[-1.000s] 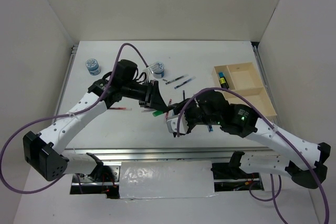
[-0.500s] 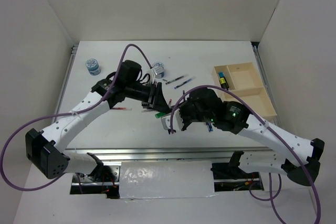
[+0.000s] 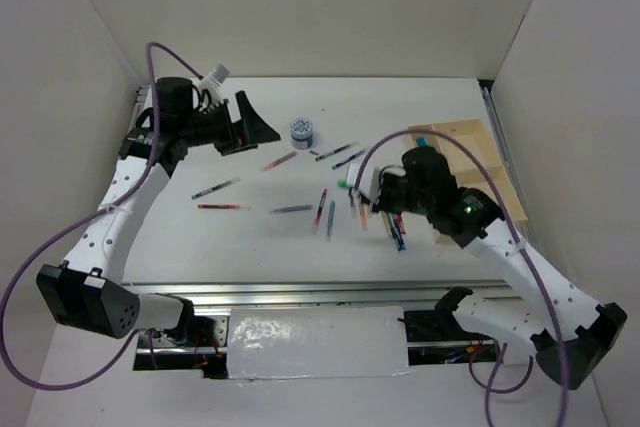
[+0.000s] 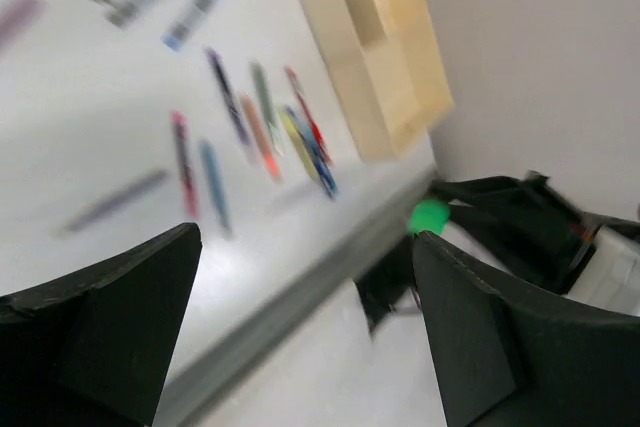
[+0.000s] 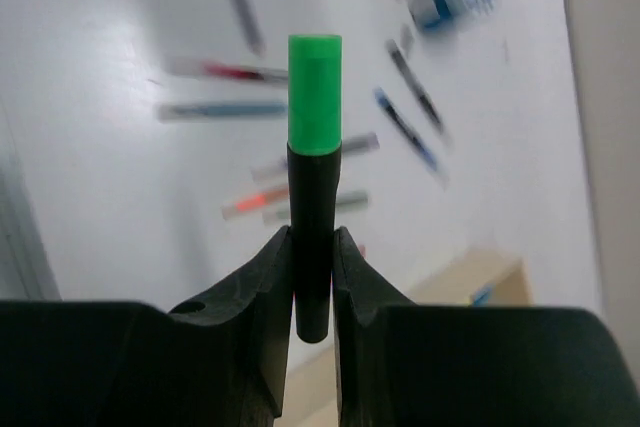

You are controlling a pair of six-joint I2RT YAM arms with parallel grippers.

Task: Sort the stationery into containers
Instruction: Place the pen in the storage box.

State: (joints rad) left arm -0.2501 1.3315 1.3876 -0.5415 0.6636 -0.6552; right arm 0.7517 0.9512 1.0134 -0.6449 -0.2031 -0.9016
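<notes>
My right gripper swings outward and over the pale plastic tray next, turning, then lowers into the tray's far end (image 3: 440,142) (image 5: 486,291), where a blue cap already shows.
My right gripper (image 3: 362,193) is shut on a black-bodied highlighter with a green cap (image 5: 314,147), which stands up between its fingers (image 5: 270,277) above the table, left of the pale plastic tray (image 3: 475,137). My left gripper (image 3: 252,124) hangs open and empty over the far left of the table; its jaws stand wide apart in the left wrist view (image 4: 305,237). Several thin pens (image 3: 322,207) lie scattered mid-table, and they show blurred in the left wrist view (image 4: 260,117). A round blue-white pot (image 3: 301,132) stands behind them.
The right arm covers part of the tray (image 4: 380,47), which sits at the table's right edge. White walls close in the table on the left, back and right. More pens (image 3: 216,188) lie on the left half and a blue one (image 3: 398,232) under the right arm.
Both grippers were together at the green highlighter mid-table. The left one has let go, opened and swung back to the far left; the right has carried the highlighter to the right.
</notes>
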